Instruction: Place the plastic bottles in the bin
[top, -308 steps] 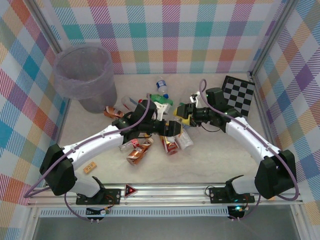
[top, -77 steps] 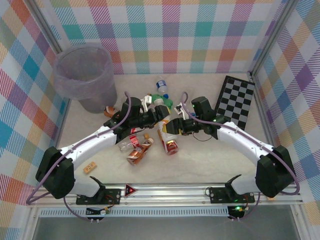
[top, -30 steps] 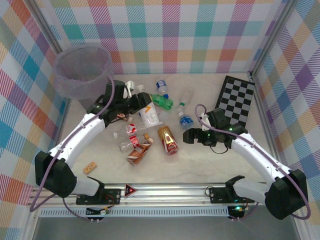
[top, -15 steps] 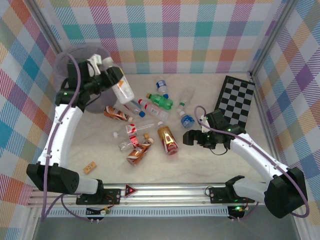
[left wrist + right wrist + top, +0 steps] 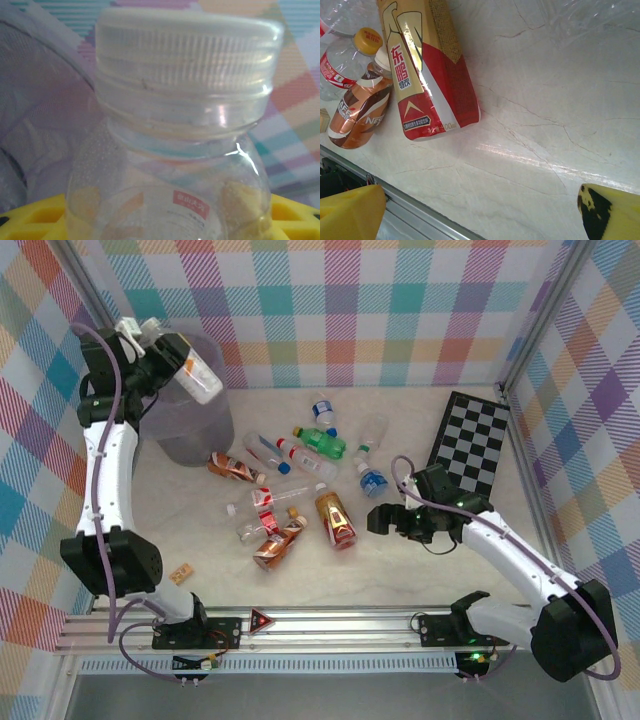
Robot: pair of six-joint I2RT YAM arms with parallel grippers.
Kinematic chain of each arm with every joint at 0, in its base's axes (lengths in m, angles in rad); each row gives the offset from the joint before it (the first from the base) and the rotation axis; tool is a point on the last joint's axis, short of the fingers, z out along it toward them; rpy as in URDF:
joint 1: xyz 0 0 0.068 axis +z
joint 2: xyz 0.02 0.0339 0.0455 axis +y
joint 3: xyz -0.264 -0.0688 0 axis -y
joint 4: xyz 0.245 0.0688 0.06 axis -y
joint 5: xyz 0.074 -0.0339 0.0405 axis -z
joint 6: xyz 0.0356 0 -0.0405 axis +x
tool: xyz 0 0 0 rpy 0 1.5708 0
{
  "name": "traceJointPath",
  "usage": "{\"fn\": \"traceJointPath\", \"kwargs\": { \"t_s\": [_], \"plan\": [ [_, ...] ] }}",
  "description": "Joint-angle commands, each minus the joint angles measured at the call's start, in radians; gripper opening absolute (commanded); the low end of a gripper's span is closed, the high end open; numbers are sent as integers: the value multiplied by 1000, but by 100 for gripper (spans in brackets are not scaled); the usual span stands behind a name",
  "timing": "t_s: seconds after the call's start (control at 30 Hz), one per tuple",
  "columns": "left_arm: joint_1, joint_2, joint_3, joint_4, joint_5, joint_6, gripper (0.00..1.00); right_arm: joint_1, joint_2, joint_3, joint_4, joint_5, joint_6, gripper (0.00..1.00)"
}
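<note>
The grey-lavender bin's opening (image 5: 172, 393) (image 5: 42, 100) is below my left gripper. I need to lower that gripper into it next, with its fingers tilting downward, to release the clear bottle.
My left gripper (image 5: 170, 350) is shut on a clear bottle with a white cap and orange label (image 5: 198, 375), held tilted above the rim of the grey-lavender bin (image 5: 190, 430). In the left wrist view that bottle's cap (image 5: 187, 55) is close up, yellow fingers (image 5: 30, 215) flank its shoulders, and the bin's bag (image 5: 35, 125) lies behind. My right gripper (image 5: 382, 520) hovers open over bare table, right of a red-gold bottle (image 5: 337, 517) (image 5: 427, 75). Several bottles lie mid-table: green (image 5: 325, 443), blue-capped (image 5: 323, 412), amber (image 5: 232, 468) (image 5: 357, 115), red-white (image 5: 265, 502).
A black-and-white checkerboard (image 5: 470, 440) lies flat near the right wall. A small tan block (image 5: 181, 573) lies near the front left. The aluminium front rail (image 5: 340, 625) (image 5: 420, 210) runs well in front of the right gripper. Checked walls enclose the table.
The left arm has swung the held bottle up and left, from mid-table to above the bin's rim. The right arm has moved aside and lower, and its gripper has opened.
</note>
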Motion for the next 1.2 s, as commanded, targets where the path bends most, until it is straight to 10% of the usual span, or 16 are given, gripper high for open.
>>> {"fn": "traceJointPath", "kwargs": {
  "t_s": [0.0,1.0,1.17],
  "plan": [
    [34,39,16,204,-20,-122,20,8,-30,-19,-19,-9,17,98],
    [-30,399,252,-293,-298,339,21,8,-54,-39,-34,12,16,98],
    [-34,415,238,-310,-303,365,48,8,-63,-38,-42,22,15,98]
  ]
}}
